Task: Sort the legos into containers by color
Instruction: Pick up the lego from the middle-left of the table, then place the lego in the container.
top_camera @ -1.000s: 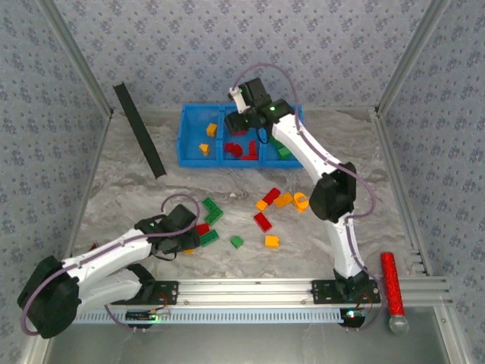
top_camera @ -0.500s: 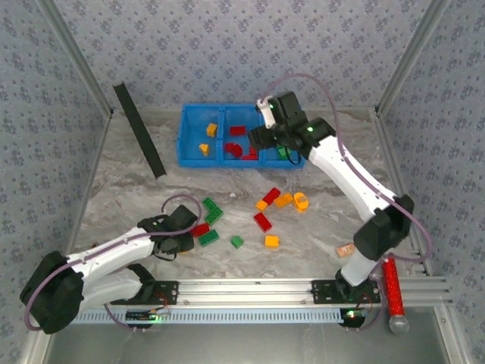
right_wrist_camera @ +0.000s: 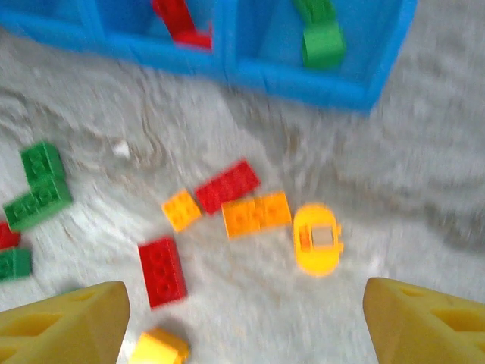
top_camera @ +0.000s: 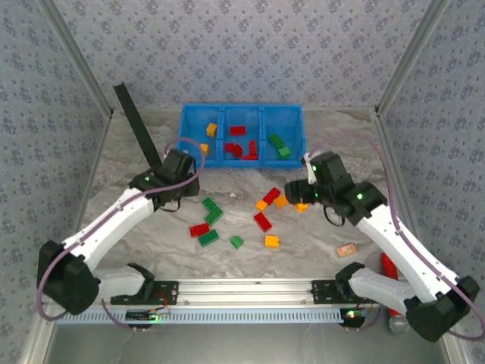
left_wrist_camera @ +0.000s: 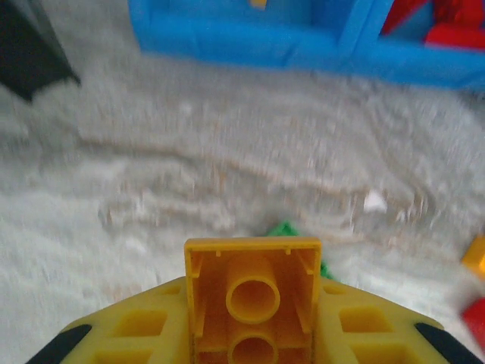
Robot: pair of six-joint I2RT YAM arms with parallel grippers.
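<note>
I need to move my left gripper outward next, over the section of the blue container where orange-yellow legos already lie. Then I need to lower it inside and let go of the yellow lego.
My left gripper point(left_wrist_camera: 252, 307) is shut on a yellow lego point(left_wrist_camera: 252, 292), its hollow underside facing the camera. From above, the left gripper point(top_camera: 182, 161) hangs just in front of the blue container point(top_camera: 242, 161), near its left compartment. That compartment holds orange-yellow legos point(top_camera: 211, 130), the middle one red legos point(top_camera: 237, 130), the right one green legos point(top_camera: 277, 142). My right gripper point(top_camera: 297, 191) is open over loose legos. Below the right gripper point(right_wrist_camera: 242, 318) lie a red lego point(right_wrist_camera: 161, 271), an orange lego point(right_wrist_camera: 256, 213) and a rounded yellow piece point(right_wrist_camera: 317, 239).
More loose legos lie mid-table: green point(top_camera: 212, 208), red point(top_camera: 199, 229), yellow point(top_camera: 272, 241). A black bar point(top_camera: 138, 129) leans at the back left. A tan block point(top_camera: 347, 249) and a red glittery cylinder point(top_camera: 388, 265) sit near the right arm's base.
The left gripper closed on the yellow lego near the front and carried it up toward the container. The right arm swung back from the container to the loose legos, its jaws opening wider.
</note>
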